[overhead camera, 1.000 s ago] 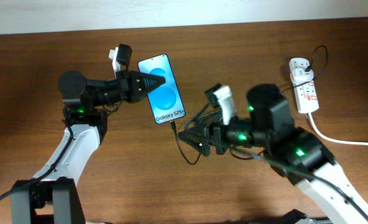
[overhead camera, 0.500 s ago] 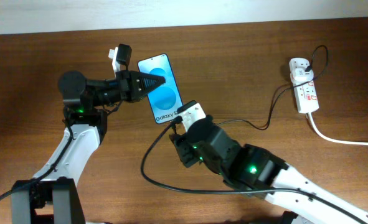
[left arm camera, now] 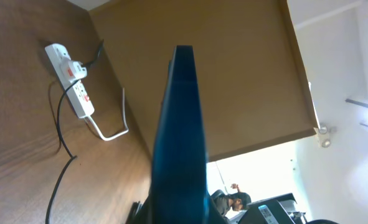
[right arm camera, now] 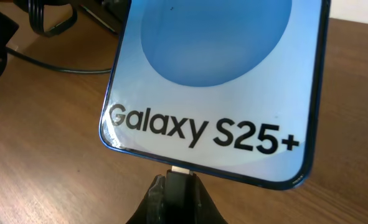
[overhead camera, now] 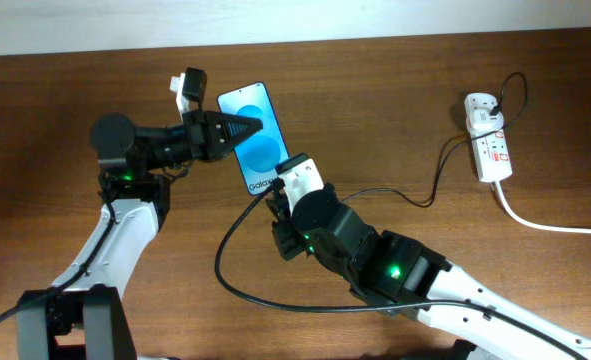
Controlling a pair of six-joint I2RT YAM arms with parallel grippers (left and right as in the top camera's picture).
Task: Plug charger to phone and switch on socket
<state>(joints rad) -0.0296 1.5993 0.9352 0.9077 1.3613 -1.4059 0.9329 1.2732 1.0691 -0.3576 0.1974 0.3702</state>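
Next, my left gripper moves down toward the right in the overhead view and releases the phone on the bare tabletop. The connector's tip meets the phone's port.
My left gripper (overhead camera: pixel 243 127) is shut on the phone (overhead camera: pixel 258 135) and holds it tilted above the table, blue screen up. In the left wrist view the phone (left arm camera: pixel 180 137) shows edge-on between the jaws. My right gripper (right arm camera: pixel 179 190) is shut on the charger's black connector (right arm camera: pixel 179 180). The connector's metal tip meets the port in the phone's (right arm camera: pixel 215 87) bottom edge. The charger cable (overhead camera: pixel 218 268) loops over the table and runs to the white socket (overhead camera: pixel 488 140) at the far right. From above, my right gripper (overhead camera: pixel 276 194) sits just under the phone's lower edge.
A thick white cord (overhead camera: pixel 545 225) leaves the socket toward the right edge. The socket (left arm camera: pixel 71 78) and the black cable (left arm camera: pixel 58 118) also show in the left wrist view. The slack cable loop lies behind my right arm (overhead camera: pixel 375 262).
My right arm swung left to the phone's lower edge, and its jaws closed on the connector. The cable was dragged left into a wide loop. The phone shifted slightly left.
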